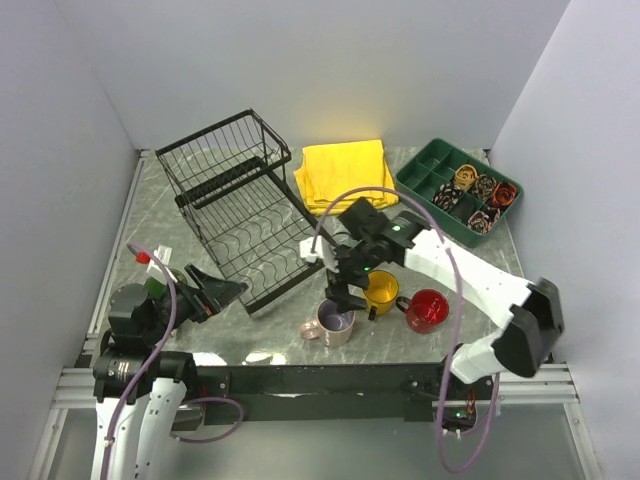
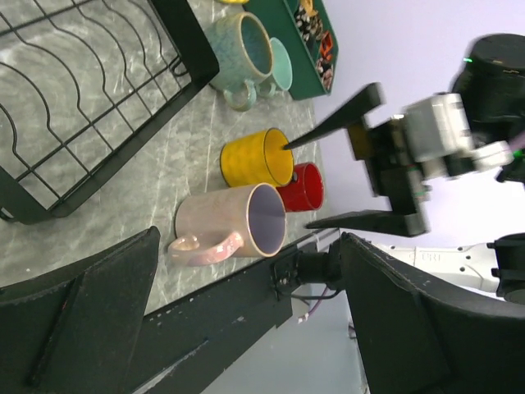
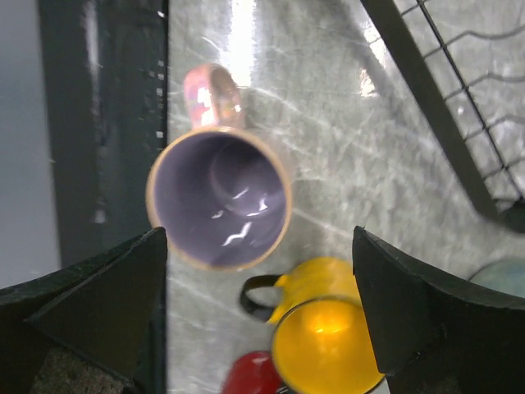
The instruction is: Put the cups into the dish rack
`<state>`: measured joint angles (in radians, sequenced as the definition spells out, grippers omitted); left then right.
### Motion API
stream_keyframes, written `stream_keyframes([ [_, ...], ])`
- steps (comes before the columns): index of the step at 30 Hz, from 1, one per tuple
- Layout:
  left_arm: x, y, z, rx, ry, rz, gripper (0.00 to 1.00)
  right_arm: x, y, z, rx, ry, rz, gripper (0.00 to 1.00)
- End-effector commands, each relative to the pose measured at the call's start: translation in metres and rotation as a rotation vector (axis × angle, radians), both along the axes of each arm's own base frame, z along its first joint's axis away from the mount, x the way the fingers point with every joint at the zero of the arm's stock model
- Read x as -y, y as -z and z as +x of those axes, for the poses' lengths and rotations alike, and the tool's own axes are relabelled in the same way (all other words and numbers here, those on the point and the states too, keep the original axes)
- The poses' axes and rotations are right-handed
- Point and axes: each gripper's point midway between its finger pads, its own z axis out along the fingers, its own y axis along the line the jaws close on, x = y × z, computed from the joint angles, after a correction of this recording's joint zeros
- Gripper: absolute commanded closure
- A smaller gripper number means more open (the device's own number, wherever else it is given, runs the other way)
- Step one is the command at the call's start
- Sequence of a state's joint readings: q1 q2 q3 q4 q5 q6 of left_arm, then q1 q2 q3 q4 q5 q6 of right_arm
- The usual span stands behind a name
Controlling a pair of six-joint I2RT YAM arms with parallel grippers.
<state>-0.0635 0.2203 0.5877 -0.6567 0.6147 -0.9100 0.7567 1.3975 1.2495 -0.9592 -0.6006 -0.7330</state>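
Observation:
My right gripper should go down onto the beige-pink cup's rim next, as its wide opening faces straight up between my fingers.
Three cups stand close together near the table's front edge: a beige-pink cup (image 1: 335,322) (image 3: 220,197) with a lavender inside, a yellow cup (image 1: 381,291) (image 3: 324,336) and a red cup (image 1: 428,310) (image 3: 254,373). My right gripper (image 1: 345,294) (image 3: 258,312) hangs open just above them, between the pink and yellow cups, holding nothing. Two teal cups (image 2: 242,53) stand by the corner of the black wire dish rack (image 1: 235,205) (image 2: 98,98). At the rack's near corner my left gripper (image 1: 222,287) (image 2: 246,328) is open and empty, pointing towards the cups.
A yellow cloth (image 1: 343,172) lies to the right of the rack. A green divided tray (image 1: 458,195) with small rolled items sits at the back right. The black front rail (image 1: 320,378) runs right beside the pink cup. White walls enclose the table.

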Motion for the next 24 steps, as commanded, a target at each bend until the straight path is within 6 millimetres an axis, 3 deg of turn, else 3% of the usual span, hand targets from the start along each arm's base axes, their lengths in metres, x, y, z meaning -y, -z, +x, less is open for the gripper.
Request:
stream_keyframes([
  [1,-0.003,-0.013,-0.001,0.042,-0.035,-0.014,0.04,-0.006,0.012,0.019,0.102,-0.070,-0.103,0.02],
  [6,-0.005,-0.006,-0.001,0.020,-0.039,0.015,0.04,-0.011,0.037,0.014,0.108,-0.184,-0.142,0.09],
  [11,-0.002,-0.012,0.000,0.026,-0.023,-0.016,0.04,-0.020,0.068,0.009,0.116,-0.228,-0.198,0.25],
  [14,0.000,-0.014,0.001,0.024,-0.014,-0.035,0.04,-0.025,0.080,0.011,0.126,-0.235,-0.197,0.30],
  [15,0.000,-0.013,0.001,0.018,-0.017,-0.038,0.04,-0.027,0.082,0.011,0.129,-0.243,-0.197,0.36],
  [20,-0.003,-0.013,0.001,0.009,-0.048,-0.037,0.04,-0.025,0.095,0.008,0.139,-0.266,-0.213,0.49],
  [24,-0.006,-0.019,-0.001,0.019,-0.074,-0.045,0.04,-0.028,0.092,0.004,0.137,-0.277,-0.180,0.81],
])
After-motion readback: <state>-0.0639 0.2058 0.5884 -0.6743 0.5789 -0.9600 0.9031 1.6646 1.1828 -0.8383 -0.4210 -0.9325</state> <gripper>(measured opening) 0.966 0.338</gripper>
